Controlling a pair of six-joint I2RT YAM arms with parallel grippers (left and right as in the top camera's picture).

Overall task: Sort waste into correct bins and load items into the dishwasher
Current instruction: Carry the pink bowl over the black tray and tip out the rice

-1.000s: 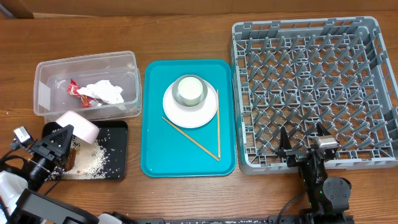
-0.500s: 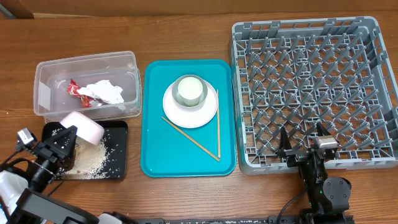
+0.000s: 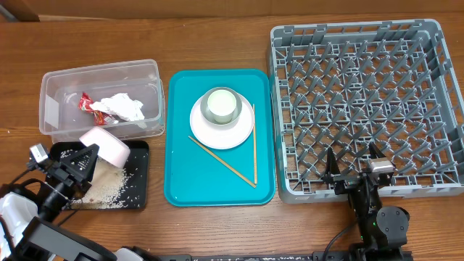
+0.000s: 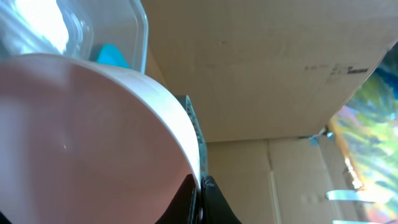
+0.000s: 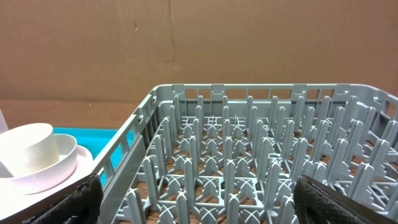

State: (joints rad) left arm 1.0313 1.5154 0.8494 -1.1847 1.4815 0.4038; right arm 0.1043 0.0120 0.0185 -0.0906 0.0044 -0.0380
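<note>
Next, my left gripper will go right in the overhead view, then down, righting the bowl (image 3: 106, 144), then release it on the teal tray's corner nearest the rice (image 3: 188, 182), since it's empty.
My left gripper (image 3: 91, 151) is shut on the rim of the small pink-white bowl (image 3: 106, 144), which it holds tipped over the black tray (image 3: 138, 148). White rice grains and brown bits (image 3: 109, 185) lie on that tray. In the left wrist view the bowl (image 4: 81, 137) fills the lower left of the frame, its rim pinched at the left gripper (image 4: 200, 186). The clear tub (image 3: 51, 87) holds the white tissue (image 3: 125, 107) and red wrapper (image 3: 90, 106). A white cup (image 3: 220, 106) stands in a bowl on the white plate (image 3: 210, 132) beside the chopsticks (image 3: 223, 164). My right gripper (image 3: 353, 165) (image 5: 214, 205) is open at the grey dish rack's (image 3: 428, 29) front edge.
The teal serving tray (image 3: 181, 181) lies between the bins and the rack. In the right wrist view the rack's pegs (image 5: 249, 162) stand just ahead, with the cup (image 5: 28, 149) at far left. Brown cardboard rises behind the table.
The left gripper has carried the tipped bowl a little to the right over the black tray, covering most of the brown bits. The right arm has not moved.
</note>
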